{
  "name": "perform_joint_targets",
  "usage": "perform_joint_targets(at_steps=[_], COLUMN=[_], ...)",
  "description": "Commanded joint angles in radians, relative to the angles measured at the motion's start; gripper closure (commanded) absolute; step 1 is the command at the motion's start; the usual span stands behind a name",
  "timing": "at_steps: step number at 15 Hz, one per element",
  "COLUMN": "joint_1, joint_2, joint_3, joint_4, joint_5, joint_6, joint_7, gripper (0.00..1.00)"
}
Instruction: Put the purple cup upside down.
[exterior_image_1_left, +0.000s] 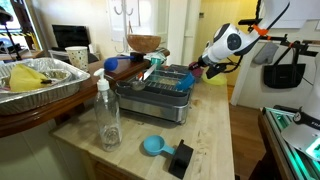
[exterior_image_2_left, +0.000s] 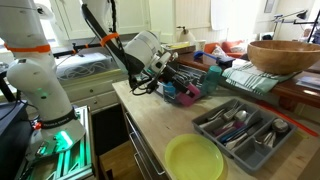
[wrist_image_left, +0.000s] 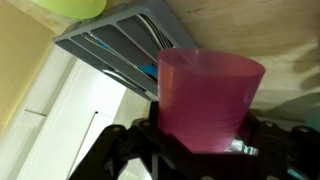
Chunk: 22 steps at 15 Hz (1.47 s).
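Note:
The cup still hangs above the wood. It goes down onto the wooden tabletop beside the grey cutlery tray next, and my gripper releases it there.
The purple cup fills the wrist view, a plain magenta tumbler held between the black fingers of my gripper. The fingers clasp its narrower end, and its wider end points away from the wrist. In one exterior view the gripper holds the cup tilted, above the wooden tabletop, next to the dish rack. In the other exterior view the cup is too small to make out clearly.
The cutlery tray holds several utensils. A yellow-green bowl lies near it. A clear bottle, a blue scoop and a black block stand near the table's front. A wooden bowl sits behind.

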Motion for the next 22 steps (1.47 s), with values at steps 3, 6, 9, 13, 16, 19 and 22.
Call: perform_joint_targets(at_steps=[3,6,9,13,16,19,22], joint_1=[0.000,-0.004,-0.007,-0.104,-0.167,-0.209,-0.230], joint_2=[0.001,0.023,0.044,0.081,0.111,0.131,0.146], joint_3=[0.015,0.014,0.017,0.135,0.201,0.253,0.286], joint_4=[-0.034,-0.037,-0.048,-0.066,-0.070,-0.073,-0.081], joint_5=[-0.206,-0.261,-0.345,-0.324,-0.347,-0.348,-0.349], joint_6=[-0.046,-0.047,-0.071,-0.135,-0.203,-0.265,-0.334], joint_7=[0.258,0.341,0.418,0.398,0.435,0.445,0.474], gripper=[0.52,0.52,0.52,0.52,0.52,0.52,0.52])
